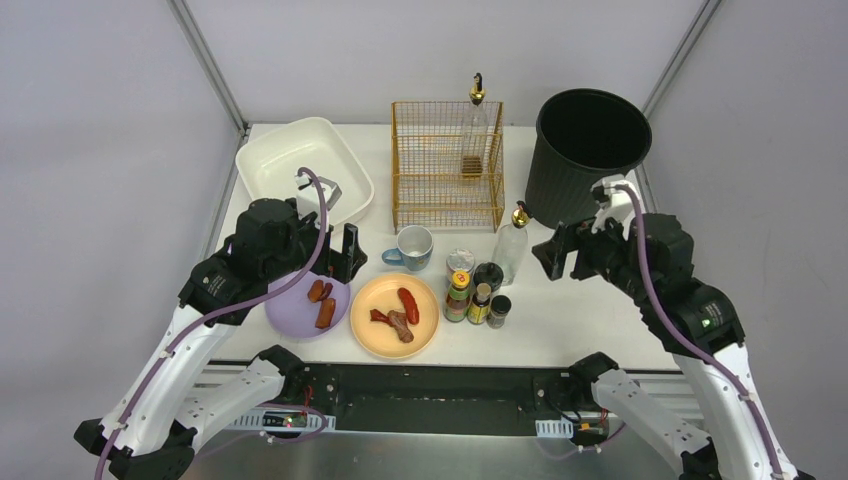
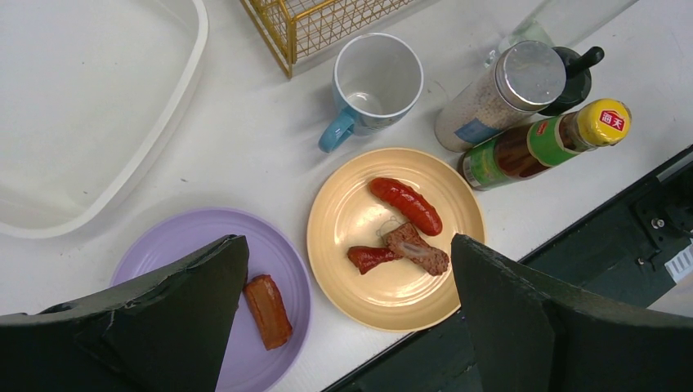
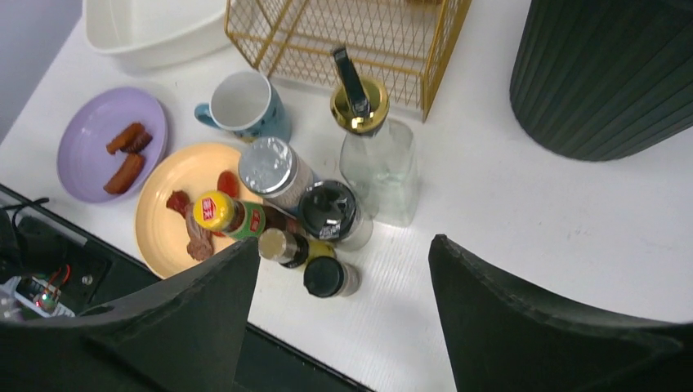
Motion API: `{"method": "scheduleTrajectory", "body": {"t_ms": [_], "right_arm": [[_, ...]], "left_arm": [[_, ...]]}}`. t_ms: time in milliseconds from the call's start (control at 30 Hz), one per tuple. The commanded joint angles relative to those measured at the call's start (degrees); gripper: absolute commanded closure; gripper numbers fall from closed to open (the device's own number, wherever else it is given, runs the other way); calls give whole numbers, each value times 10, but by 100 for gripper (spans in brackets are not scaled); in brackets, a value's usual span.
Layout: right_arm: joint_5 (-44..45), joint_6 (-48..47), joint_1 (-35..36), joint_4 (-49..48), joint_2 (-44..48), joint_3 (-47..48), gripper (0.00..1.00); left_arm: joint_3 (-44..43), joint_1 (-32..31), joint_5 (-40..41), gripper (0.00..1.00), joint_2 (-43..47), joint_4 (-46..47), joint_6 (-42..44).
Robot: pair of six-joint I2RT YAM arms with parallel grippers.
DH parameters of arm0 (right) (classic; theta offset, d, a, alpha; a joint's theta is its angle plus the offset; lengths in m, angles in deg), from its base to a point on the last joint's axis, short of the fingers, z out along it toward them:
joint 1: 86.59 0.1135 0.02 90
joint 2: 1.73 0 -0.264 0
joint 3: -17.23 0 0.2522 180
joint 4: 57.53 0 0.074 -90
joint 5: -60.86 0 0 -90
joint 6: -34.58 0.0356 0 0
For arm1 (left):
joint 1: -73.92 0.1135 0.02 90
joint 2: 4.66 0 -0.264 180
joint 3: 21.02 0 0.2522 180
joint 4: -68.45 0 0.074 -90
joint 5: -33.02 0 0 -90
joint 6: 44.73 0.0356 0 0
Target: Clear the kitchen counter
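My right gripper should next go lower toward the clear glass bottle, to the left and slightly up in the top view, and close around its neck [image 1: 516, 226] [image 3: 364, 131].
The white kitchen counter [image 1: 570, 320] holds a purple plate [image 1: 295, 320] with sausage pieces [image 1: 326, 312], a yellow plate [image 1: 420, 340] with a red sausage [image 1: 408, 304] and meat scraps, a blue-handled mug [image 1: 413, 247], several condiment bottles [image 1: 470, 292] and a clear glass oil bottle [image 1: 510, 245]. My left gripper [image 1: 345, 255] hovers open and empty over the purple plate's far edge; in the left wrist view [image 2: 347, 245] both plates lie below it. My right gripper [image 1: 553, 255] is open and empty, right of the oil bottle, above the bottles in its wrist view [image 3: 345, 241].
A white basin [image 1: 260, 165] stands at the back left. A gold wire basket [image 1: 447, 190] at the back middle holds a glass bottle [image 1: 476, 130]. A black bin [image 1: 590, 150] stands at the back right. A black rail [image 1: 440, 372] runs along the front edge.
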Motion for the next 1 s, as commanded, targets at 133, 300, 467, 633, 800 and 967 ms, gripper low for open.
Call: {"method": "scheduleTrajectory", "body": {"t_ms": [133,300,467,633,800,967], "right_arm": [[-45,4,5,-74,45,-119,21],[-4,-8,14,-155,43,-170,24],[33,-22,25,-252,39,-219,24],[68,-34,41,-325,12,-245,26],[96,-42,56,-388,-11,-266,26],[114,-45,69,-437,-36,-281,30]], "left_arm": [[-7,-1,-7,0,3,10,15],[-6,-1,-9,0,-5,10,16],[-4,-1,-9,0,-7,11,18],[0,-2,-5,0,-2,11,19],[4,-1,-3,0,3,11,20],[4,-1,-1,0,0,11,20]]}}
